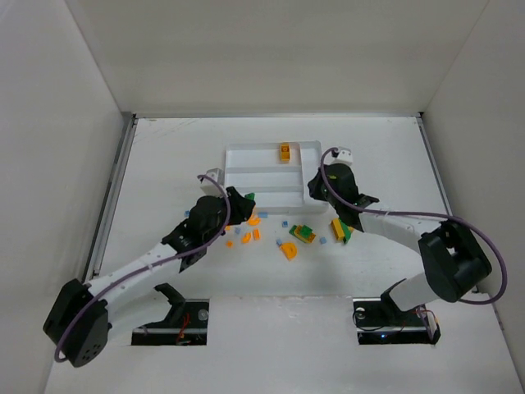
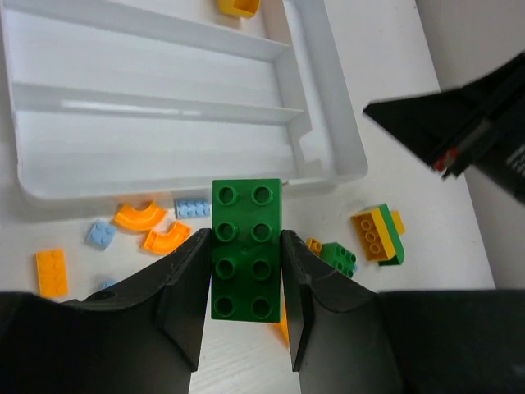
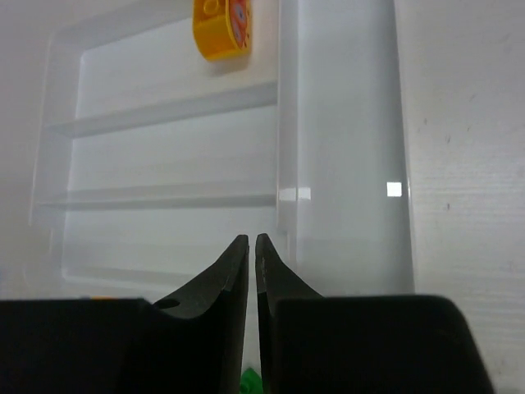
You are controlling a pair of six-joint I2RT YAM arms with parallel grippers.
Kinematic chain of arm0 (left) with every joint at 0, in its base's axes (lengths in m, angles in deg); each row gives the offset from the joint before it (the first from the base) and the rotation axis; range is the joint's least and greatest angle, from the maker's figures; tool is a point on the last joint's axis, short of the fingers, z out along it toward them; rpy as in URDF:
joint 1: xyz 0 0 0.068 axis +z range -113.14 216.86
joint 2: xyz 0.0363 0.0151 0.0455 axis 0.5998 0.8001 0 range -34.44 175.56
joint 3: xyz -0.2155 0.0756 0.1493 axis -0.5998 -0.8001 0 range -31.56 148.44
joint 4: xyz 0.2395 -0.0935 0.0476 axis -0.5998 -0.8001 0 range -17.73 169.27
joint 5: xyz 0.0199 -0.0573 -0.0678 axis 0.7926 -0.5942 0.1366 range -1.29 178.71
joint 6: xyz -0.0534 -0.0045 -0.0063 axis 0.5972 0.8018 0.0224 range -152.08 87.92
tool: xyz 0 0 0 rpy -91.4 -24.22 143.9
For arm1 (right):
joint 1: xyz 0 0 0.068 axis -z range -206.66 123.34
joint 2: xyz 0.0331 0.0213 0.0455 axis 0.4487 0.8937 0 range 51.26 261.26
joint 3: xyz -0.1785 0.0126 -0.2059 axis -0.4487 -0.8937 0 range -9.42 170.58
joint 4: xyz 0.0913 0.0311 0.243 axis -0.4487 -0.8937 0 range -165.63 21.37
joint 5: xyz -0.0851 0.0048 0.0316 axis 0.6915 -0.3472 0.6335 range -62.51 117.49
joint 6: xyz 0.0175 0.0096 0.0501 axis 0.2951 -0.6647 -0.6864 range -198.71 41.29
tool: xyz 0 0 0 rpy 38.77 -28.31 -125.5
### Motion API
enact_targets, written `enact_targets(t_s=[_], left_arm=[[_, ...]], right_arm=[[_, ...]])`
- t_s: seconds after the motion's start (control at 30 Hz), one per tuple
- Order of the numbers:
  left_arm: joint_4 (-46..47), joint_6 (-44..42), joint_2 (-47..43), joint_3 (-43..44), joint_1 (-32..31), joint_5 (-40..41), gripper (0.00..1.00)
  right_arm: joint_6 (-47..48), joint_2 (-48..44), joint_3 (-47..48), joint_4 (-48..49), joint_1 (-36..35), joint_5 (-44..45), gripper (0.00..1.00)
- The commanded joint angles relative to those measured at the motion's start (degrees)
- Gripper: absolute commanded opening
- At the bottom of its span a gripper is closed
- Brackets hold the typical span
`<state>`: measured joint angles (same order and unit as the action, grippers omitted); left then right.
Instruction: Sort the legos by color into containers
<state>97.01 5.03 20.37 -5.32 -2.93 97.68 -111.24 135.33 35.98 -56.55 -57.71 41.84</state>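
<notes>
The left gripper moves outward past the tray's near rim and down into the tray's middle long slot (image 2: 156, 64) next, since it's empty and yellow has the far slot.
My left gripper (image 2: 244, 275) is shut on a dark green two-by-four lego (image 2: 246, 246), held above the table just in front of the white tray's near rim (image 2: 328, 168). From above, this gripper (image 1: 244, 205) sits at the tray's front left corner. My right gripper (image 3: 251, 245) is shut with nothing between its fingers and hovers over the tray's near right part (image 1: 316, 187). One yellow lego (image 3: 221, 29) lies in the far long slot (image 1: 285, 153). The narrow vertical slot (image 3: 340, 148) holds nothing. Loose legos lie in front of the tray.
On the table lie orange curved pieces (image 2: 139, 215), light blue bricks (image 2: 193, 208), an orange brick (image 2: 51, 271), a yellow and green stack (image 2: 377, 234) and a small green brick (image 2: 338, 257). The right arm's black body (image 2: 476, 131) hangs right of the tray.
</notes>
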Motion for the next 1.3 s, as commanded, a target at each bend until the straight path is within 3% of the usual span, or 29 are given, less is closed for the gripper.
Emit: enact_targets(t_s=[0.0,0.2,0.47,0.73,1.1,1.27], left_arm=[[1.5,-4.8,6.7,8.1,-0.3,2.6,0.23],[2.1,-5.2,14.7,14.7,-1.2,4.0,0.23],[1.2,-8.4,28.4,23.8,2.7,4.5,0.23],[-1.5,-8.6,41.7,31.9,8.8,4.2,0.23],[-5.2,-10.6,47.1,35.9,10.6,3.4,0.25],[-5.0,-10.9,48.2,36.1,11.1,4.7,0.32]], right_arm=[[-1.9,-3.2,-1.7,6.8,-2.7,2.2,0.15],[-2.6,-6.4,-5.7,10.2,-2.7,3.7,0.21],[-3.7,-6.4,-7.6,12.9,-1.1,4.6,0.47],[-3.2,-5.3,-7.5,13.8,-1.3,4.4,0.50],[-3.7,-5.9,-7.9,14.2,-1.3,3.8,0.55],[-3.2,-5.4,-7.5,14.2,-1.3,3.6,0.59]])
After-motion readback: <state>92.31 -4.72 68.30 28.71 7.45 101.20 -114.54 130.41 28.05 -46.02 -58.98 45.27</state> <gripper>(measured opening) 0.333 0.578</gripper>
